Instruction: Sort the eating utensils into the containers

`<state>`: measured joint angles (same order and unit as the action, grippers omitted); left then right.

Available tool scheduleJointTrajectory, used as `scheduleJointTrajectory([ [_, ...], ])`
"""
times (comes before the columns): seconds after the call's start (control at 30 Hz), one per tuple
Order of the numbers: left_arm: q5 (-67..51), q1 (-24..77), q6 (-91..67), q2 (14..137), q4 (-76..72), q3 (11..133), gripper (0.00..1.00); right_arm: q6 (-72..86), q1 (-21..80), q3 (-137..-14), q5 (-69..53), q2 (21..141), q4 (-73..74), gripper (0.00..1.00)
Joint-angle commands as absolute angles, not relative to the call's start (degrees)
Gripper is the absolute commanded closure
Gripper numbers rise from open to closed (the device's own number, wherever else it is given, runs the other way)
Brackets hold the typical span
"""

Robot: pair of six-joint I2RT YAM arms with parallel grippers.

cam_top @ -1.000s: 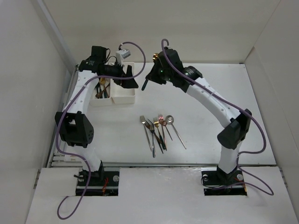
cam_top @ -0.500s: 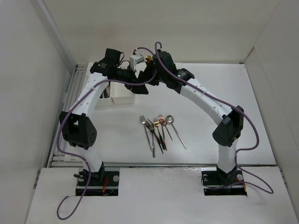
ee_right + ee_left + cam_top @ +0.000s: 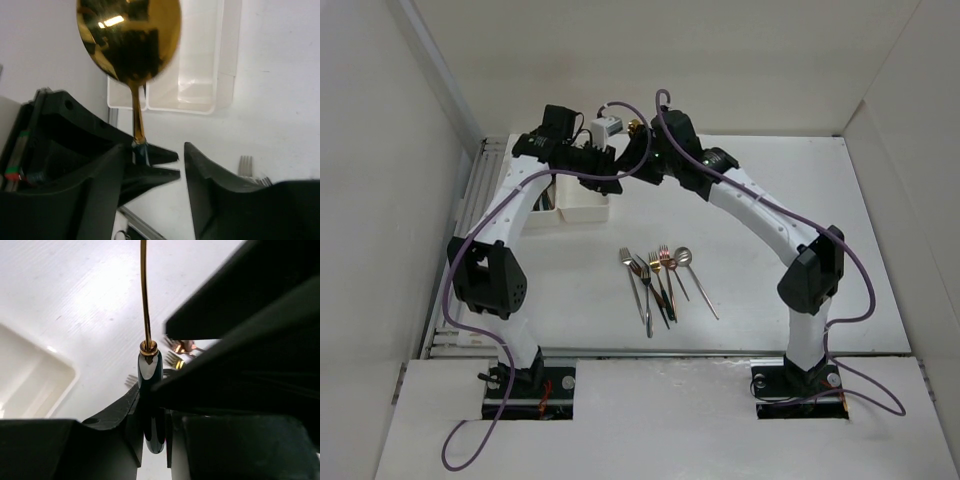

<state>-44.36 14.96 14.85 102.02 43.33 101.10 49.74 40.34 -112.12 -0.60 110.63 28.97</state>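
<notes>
The robot's left gripper will next go to the left in the top view, then down to let go into the bin with dark handles, because utensils are already in there.
A gold spoon (image 3: pixel 129 37) with a dark green handle (image 3: pixel 150 385) is held about level in the air between the two arms, its bowl (image 3: pixel 634 126) toward the back. My left gripper (image 3: pixel 152 412) is shut on that handle. In the top view the left gripper (image 3: pixel 610 165) meets my right gripper (image 3: pixel 636 156) just right of the containers (image 3: pixel 582 208). The right gripper (image 3: pixel 154 147) is open, with its fingers (image 3: pixel 215 185) apart on either side of the handle and the left gripper's fingertips (image 3: pixel 162 162). Several more eating utensils (image 3: pixel 660 275) lie in a bunch at mid-table.
The white containers (image 3: pixel 200 85) sit at the back left, partly under my left arm; dark utensil handles (image 3: pixel 546 200) show in the left bin. White walls close in the table on the left, back and right. A metal rail (image 3: pixel 470 200) runs along the left edge.
Both arms came together beside the containers. The left gripper has shut on the spoon's handle, and the right gripper has opened off it.
</notes>
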Motion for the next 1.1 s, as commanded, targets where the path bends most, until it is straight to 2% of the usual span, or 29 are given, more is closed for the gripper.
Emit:
scheduleJointTrajectory([
  [0.0,-39.3,14.0,11.1,99.8,37.7,99.5,1.0,47.8,41.3,-112.1,-3.8,108.9,29.0,0.4],
  [0.03,-35.0,12.4,10.6,99.8,37.1,98.9,1.0,47.8,40.7,-112.1,-1.7,108.9,30.2,0.35],
  [0.3,-17.5,-0.6,2.1,104.2,32.8,97.5,1.0,37.1,38.1,-100.7,9.0,101.3,43.7,0.21],
  [0.4,-13.0,-4.7,0.8,108.0,31.4,99.3,1.0,34.0,37.0,-95.7,9.8,101.3,48.3,0.21],
  [0.7,-4.0,-5.3,4.0,118.6,32.1,104.0,0.96,32.0,37.0,-79.5,7.1,98.8,48.5,0.29],
  [0.73,-3.3,-5.3,4.0,119.3,32.1,104.0,0.88,32.0,37.0,-77.5,7.1,98.8,48.5,0.29],
  [0.77,-2.7,-5.3,4.0,119.3,32.1,104.0,0.88,32.0,37.0,-76.6,7.1,98.8,48.5,0.29],
  [0.8,-2.7,-5.3,4.0,120.0,32.1,104.0,0.67,32.0,37.0,-75.9,7.1,99.5,48.5,0.29],
  [0.87,-3.5,-5.3,4.0,120.0,32.6,103.5,0.52,32.0,37.0,-73.8,6.6,100.1,48.0,0.33],
  [0.97,-4.1,-5.3,4.0,118.7,32.6,103.4,0.38,32.0,37.0,-72.0,5.9,100.1,46.5,0.38],
  [1.07,-4.1,-5.3,4.6,116.1,32.6,103.4,0.35,32.0,37.0,-71.3,5.9,100.6,46.0,0.41],
])
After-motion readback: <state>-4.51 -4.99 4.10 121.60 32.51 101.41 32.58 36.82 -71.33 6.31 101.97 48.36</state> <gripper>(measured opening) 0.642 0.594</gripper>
